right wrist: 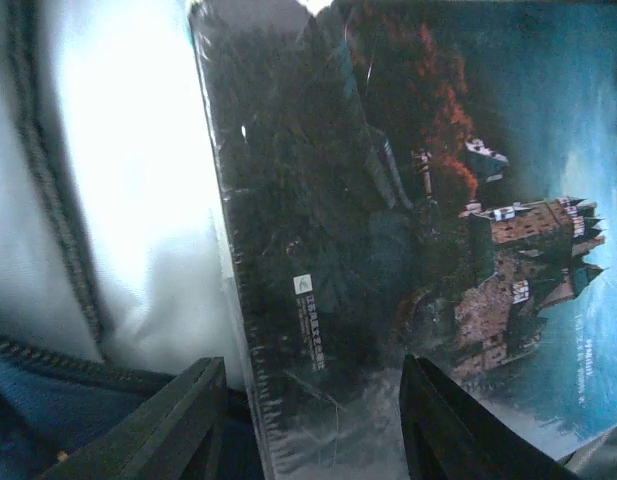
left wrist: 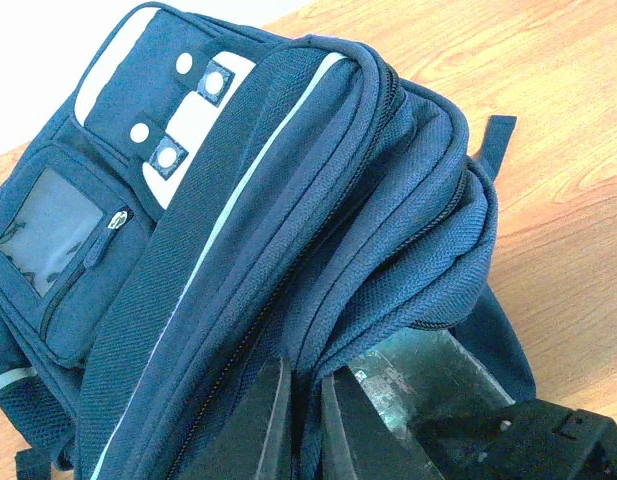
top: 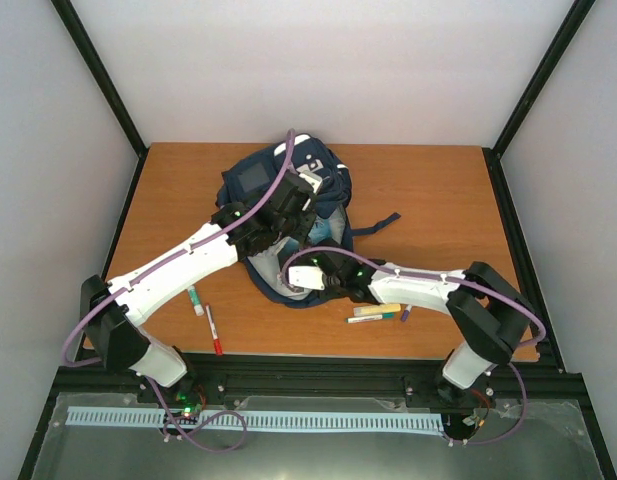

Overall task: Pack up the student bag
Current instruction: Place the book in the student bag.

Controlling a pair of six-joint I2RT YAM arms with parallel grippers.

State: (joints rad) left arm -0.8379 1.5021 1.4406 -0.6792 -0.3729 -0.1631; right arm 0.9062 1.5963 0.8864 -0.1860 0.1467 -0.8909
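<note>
The bag opening's strap-side edge (top: 349,238) (left wrist: 502,342) is below my left gripper and to its right in the top view. I will lower the bag's rim there next, so that it covers the book, and let go.
The navy student bag (top: 250,182) lies at the middle back of the table, its mouth turned toward the arms. My left gripper (left wrist: 306,410) is shut on a fold of the bag's upper rim fabric and holds it up. Under that rim a glossy book cover (left wrist: 428,372) shows inside the bag. My right gripper (right wrist: 313,435) is at the mouth (top: 300,276), its jaws apart. The plastic-wrapped book (right wrist: 408,230), with a castle picture, lies flat just beyond the fingers against the pale lining (right wrist: 128,170). Neither finger presses on the book.
Several pens and markers (top: 380,312) lie on the wooden table (top: 438,200) by the right arm. A red pen (top: 214,331) and a green-capped marker (top: 195,299) lie near the left arm. Black frame posts line the table's sides.
</note>
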